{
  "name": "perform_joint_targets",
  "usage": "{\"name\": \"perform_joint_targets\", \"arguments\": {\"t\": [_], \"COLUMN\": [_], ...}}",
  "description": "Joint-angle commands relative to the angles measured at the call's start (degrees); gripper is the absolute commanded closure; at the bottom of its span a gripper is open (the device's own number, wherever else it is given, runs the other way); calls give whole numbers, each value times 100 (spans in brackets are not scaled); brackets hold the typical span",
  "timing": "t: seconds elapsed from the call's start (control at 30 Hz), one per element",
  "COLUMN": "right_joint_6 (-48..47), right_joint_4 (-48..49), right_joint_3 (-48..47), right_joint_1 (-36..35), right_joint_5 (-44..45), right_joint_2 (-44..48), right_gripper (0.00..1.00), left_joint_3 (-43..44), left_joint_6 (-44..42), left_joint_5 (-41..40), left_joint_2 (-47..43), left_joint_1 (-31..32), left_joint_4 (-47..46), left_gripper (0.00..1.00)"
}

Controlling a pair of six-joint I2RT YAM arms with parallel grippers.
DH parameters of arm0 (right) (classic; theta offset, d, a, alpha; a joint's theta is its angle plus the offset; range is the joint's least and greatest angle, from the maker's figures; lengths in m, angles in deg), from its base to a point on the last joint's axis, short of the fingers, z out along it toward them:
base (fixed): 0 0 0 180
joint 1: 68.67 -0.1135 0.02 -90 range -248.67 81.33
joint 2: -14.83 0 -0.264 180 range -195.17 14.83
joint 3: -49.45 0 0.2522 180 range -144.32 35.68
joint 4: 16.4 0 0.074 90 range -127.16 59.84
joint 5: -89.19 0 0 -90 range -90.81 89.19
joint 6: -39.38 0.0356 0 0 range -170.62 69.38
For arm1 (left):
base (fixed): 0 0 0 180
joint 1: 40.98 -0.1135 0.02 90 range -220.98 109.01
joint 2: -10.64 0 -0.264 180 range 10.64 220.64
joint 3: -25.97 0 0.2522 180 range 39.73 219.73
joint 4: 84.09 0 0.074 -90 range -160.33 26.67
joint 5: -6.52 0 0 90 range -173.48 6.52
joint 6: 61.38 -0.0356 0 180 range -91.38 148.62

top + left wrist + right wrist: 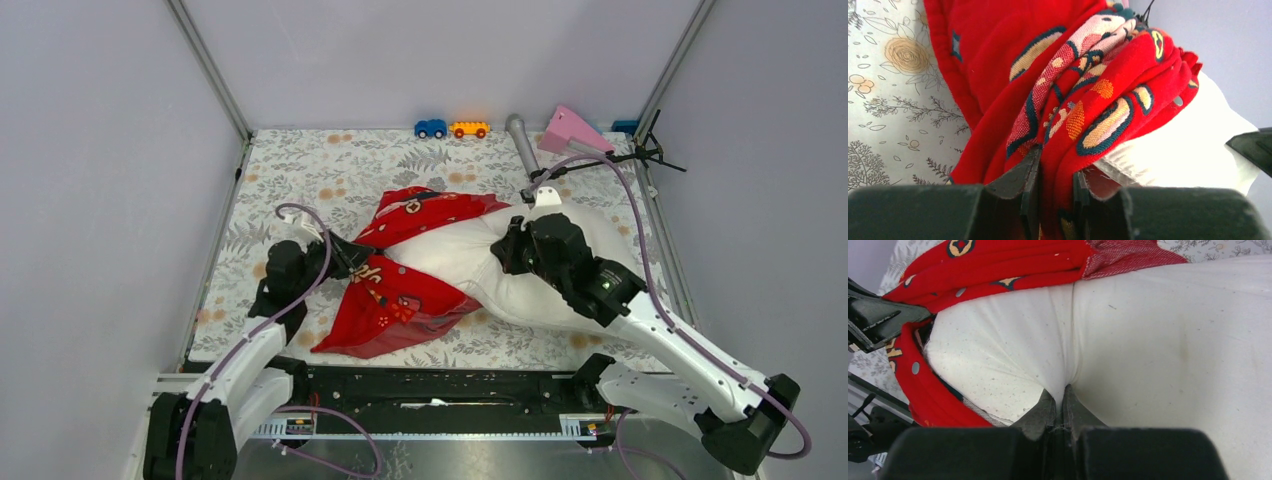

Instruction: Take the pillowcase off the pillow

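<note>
My right gripper pulls away next, then moves outward over the tabletop before the toy cars and releases, since the pillowcase wraps the pillow's end.
The white pillow (480, 262) lies across the middle of the table, most of it bare. The red pillowcase (400, 300) is bunched around its left end, with one flap spread toward the near edge and one toward the back. My left gripper (352, 258) is shut on a thick fold of the pillowcase (1083, 100) at its left edge; white pillow (1193, 145) shows just past the fold. My right gripper (512, 248) is shut on a pinch of the pillow's white fabric (1128, 330); the pillowcase (998, 265) bunches beyond it, to the left.
A grey floral cloth (300, 170) covers the table. Along the back wall stand a blue toy car (431, 128), an orange toy car (469, 128), a grey cylinder (522, 143), a pink wedge (572, 130) and a black stand (650, 150). Metal frame posts edge both sides.
</note>
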Motion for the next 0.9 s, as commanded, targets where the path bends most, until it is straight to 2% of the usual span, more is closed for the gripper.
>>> {"name": "perform_joint_targets", "arguments": {"t": [0.0, 0.17, 0.37, 0.5, 0.6, 0.87], "right_joint_6": [-232, -215, -112, 13, 3, 29], "right_joint_4": [26, 42, 67, 285, 425, 454], "right_joint_3": [-269, -271, -222, 50, 192, 196], "right_joint_1": [664, 668, 661, 667, 660, 666], "right_joint_5": [3176, 3408, 3487, 3833, 3903, 3968], "right_joint_2": [1239, 1633, 1781, 2120, 2272, 2193], "right_gripper": [100, 100, 100, 100, 100, 100], "left_joint_3": [-263, -383, -348, -85, 48, -73], "left_joint_6": [-194, 2, 214, 934, 1322, 1541], "left_joint_5": [-3153, -3667, -4073, -5202, -5706, -6007], "left_joint_2": [-485, -1045, -1158, -1187, -1292, -1847], "left_joint_1": [-466, -466, -468, -466, -468, -471], "left_joint_4": [1146, 1382, 1668, 2547, 3112, 3316], "left_gripper": [100, 100, 100, 100, 100, 99]}}
